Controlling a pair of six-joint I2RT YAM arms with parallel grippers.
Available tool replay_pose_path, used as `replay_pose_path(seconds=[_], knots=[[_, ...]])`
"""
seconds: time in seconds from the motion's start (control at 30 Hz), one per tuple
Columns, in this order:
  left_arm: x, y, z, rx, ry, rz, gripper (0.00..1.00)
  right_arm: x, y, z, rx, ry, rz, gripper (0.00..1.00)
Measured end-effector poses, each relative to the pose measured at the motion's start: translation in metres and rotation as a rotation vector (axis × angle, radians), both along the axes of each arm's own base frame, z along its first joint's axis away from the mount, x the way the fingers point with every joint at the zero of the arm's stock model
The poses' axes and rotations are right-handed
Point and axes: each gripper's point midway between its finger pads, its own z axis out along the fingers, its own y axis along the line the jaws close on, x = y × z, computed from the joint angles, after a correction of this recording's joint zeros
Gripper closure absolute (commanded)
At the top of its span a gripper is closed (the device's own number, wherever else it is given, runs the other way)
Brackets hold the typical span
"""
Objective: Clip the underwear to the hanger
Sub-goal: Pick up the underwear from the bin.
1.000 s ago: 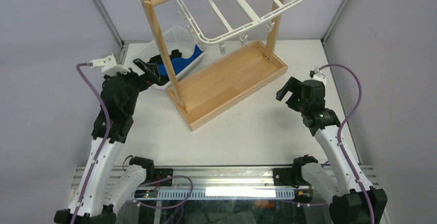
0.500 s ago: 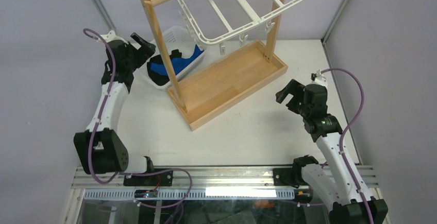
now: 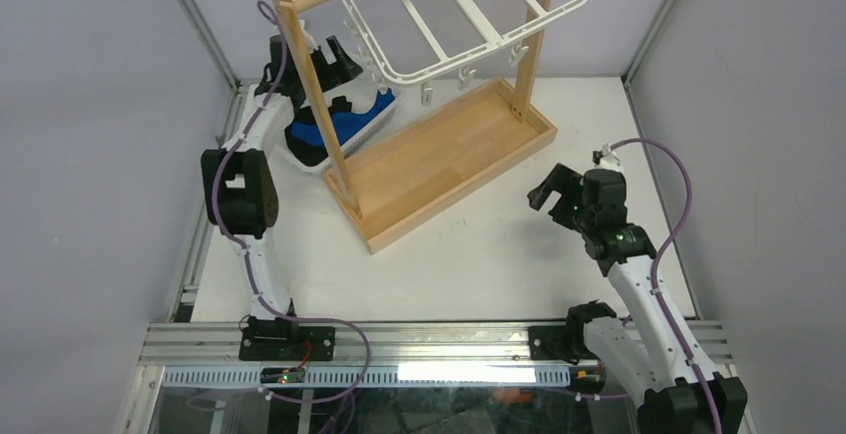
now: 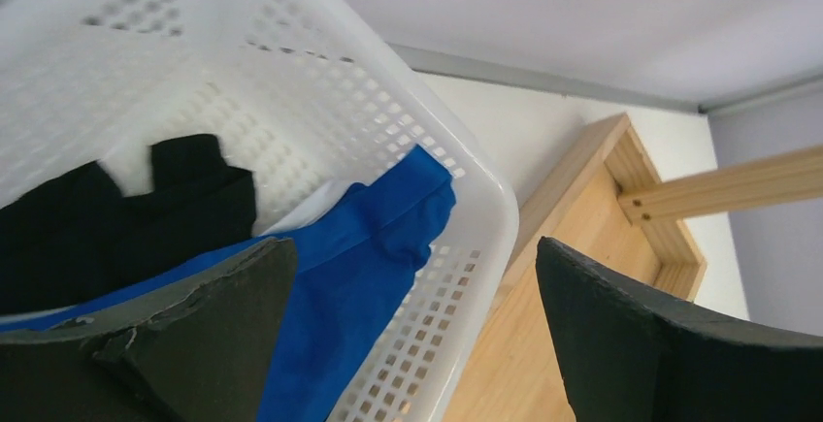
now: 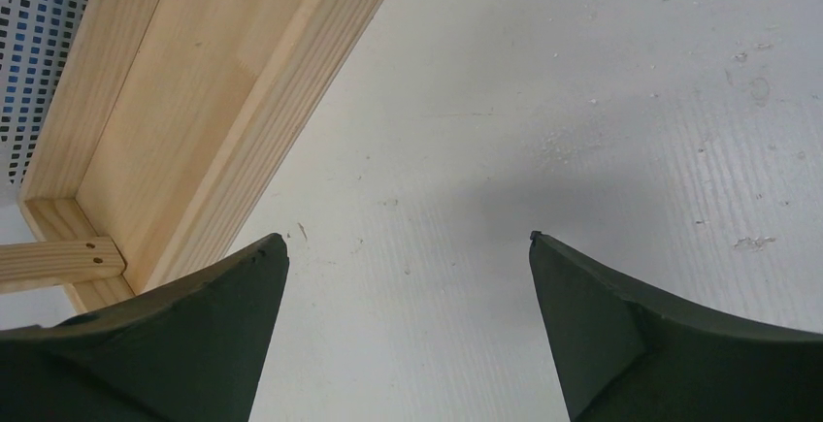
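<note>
My left gripper will next move down and to the right in the top view, onto the blue underwear's waistband [image 3: 367, 117], because the waistband lies uncovered next to the black garment.
The blue underwear [image 3: 351, 121] lies in a white mesh basket [image 3: 305, 162] at the back left, beside a black garment [image 3: 299, 138]. In the left wrist view the underwear [image 4: 374, 247] drapes against the basket's rim [image 4: 490, 199], with the black garment [image 4: 126, 211] to its left. My left gripper [image 3: 334, 63] is open and empty, held above the basket; its jaws [image 4: 417, 276] straddle the underwear and the rim. The white hanger [image 3: 469, 20] hangs from the wooden rack, with its clips [image 3: 427, 93] dangling. My right gripper [image 3: 551, 191] is open and empty above the table [image 5: 408, 247].
The tall wooden rack [image 3: 314, 85] stands in a wooden tray [image 3: 449, 160] just right of the basket; its left post rises close to my left gripper. The tray's corner also shows in the right wrist view [image 5: 194, 82]. Grey walls enclose the table.
My left arm has stretched far back and to the right, bringing its gripper from the table's left side to above the basket. My right gripper has shifted slightly forward and left.
</note>
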Motion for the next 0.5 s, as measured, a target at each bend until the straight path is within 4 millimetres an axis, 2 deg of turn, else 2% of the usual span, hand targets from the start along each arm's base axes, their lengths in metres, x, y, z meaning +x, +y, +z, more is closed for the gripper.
replay_pose_path(seconds=[0.13, 0.23, 0.3, 0.5], knots=[[0.011, -0.035, -0.023, 0.064, 0.030, -0.099, 0.01, -0.003, 0.003, -0.004, 0.012, 0.003, 0.014, 0.04], [0.017, -0.052, -0.045, 0.122, 0.065, -0.154, 0.01, -0.005, 0.005, -0.007, 0.019, 0.000, 0.025, 0.04], [0.016, -0.057, -0.063, 0.154, 0.101, -0.177, 0.01, -0.007, 0.005, -0.006, 0.022, -0.007, 0.027, 0.04], [0.015, -0.050, -0.104, 0.227, 0.195, -0.196, 0.03, -0.007, 0.006, -0.006, 0.025, -0.010, 0.030, 0.05]])
